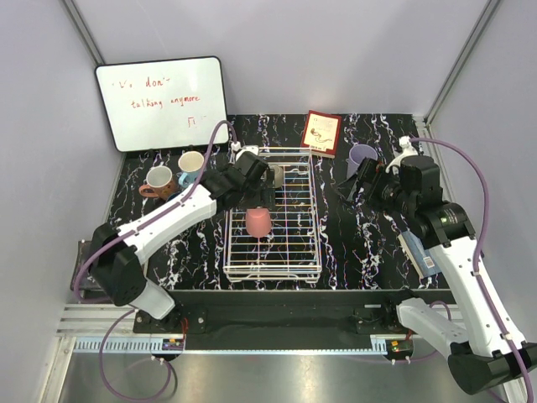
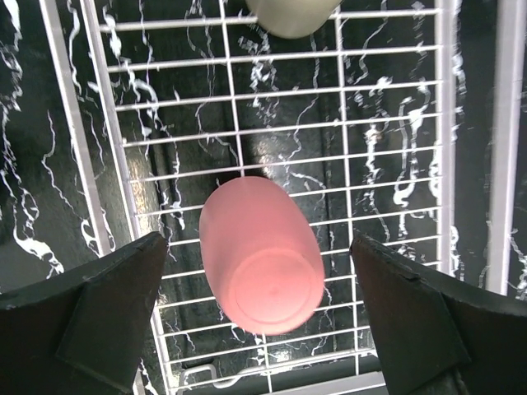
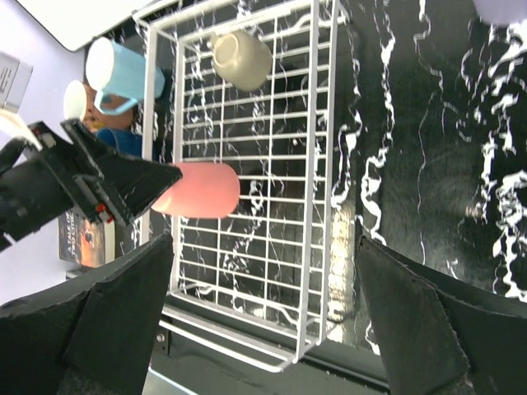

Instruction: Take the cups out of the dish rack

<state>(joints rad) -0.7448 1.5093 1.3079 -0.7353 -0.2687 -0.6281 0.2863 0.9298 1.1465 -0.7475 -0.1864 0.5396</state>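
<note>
My left gripper is around the bottom end of the salmon cup, so my right gripper needs to move and tilt to the left in the top view, onto the salmon cup's rim point(image 1: 258, 234) point(image 3: 235, 191).
The white wire dish rack point(image 1: 312, 252) lies mid-table. A salmon cup point(image 1: 258, 222) stands in it with its flat base toward the left wrist camera point(image 2: 260, 257). My left gripper point(image 1: 256, 201) hangs open just above that cup, one finger on each side and not touching point(image 2: 257, 243). A grey-beige cup point(image 3: 240, 59) lies at the rack's far end, partly hidden in the top view. A lavender cup point(image 1: 362, 156) stands on the table right of the rack. My right gripper point(image 1: 352, 191) is open and empty near it, beside the rack point(image 3: 263, 247).
A light blue mug point(image 1: 191, 164) and a brown mug point(image 1: 158, 180) stand on the table left of the rack. A whiteboard point(image 1: 161, 102) leans at the back left and a red card point(image 1: 321, 132) at the back. A flat blue object point(image 1: 417, 250) lies under the right arm.
</note>
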